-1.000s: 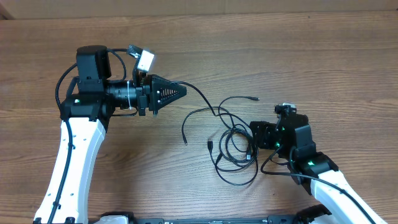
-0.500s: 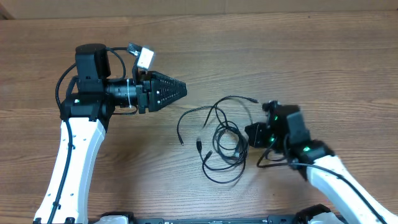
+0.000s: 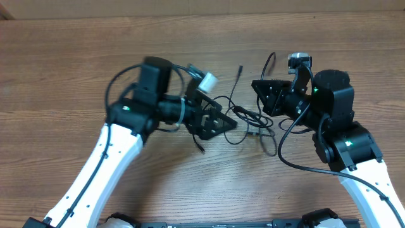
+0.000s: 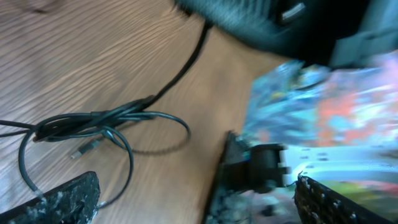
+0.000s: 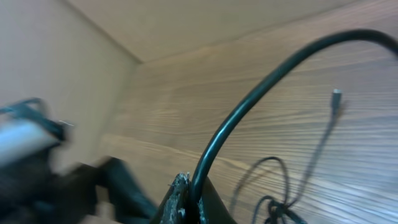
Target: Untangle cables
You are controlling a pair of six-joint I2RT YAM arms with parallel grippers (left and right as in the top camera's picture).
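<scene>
My right gripper pulls its cable over the bare table toward the right in the overhead view next and releases it, since the cord runs into the knot (image 5: 273, 208).
The cables (image 3: 250, 118) are thin black cords bunched in a knot at the table's middle, with one plug end (image 3: 240, 68) trailing toward the far side. My right gripper (image 3: 259, 88) is shut on one cable (image 5: 267, 81), which arches up out of its jaws; the knot (image 5: 273, 208) and a plug (image 5: 336, 94) lie beyond. My left gripper (image 3: 231, 122) stands wide open just left of the bunch, holding nothing. In the left wrist view the looped cords (image 4: 93, 118) lie ahead of its fingers (image 4: 62, 199). Both wrist views are blurred.
Bare wooden table (image 3: 76, 50) surrounds the cords. The two arms stand close together at the middle, the right gripper's dark body (image 4: 255, 171) showing in the left wrist view. Thicker black robot wires (image 3: 285, 152) hang by the right arm.
My left gripper let go of the cable end, opened wide and swung right to the bunch. My right gripper shut on a cable and pulled it toward the far side, dragging the tangle along.
</scene>
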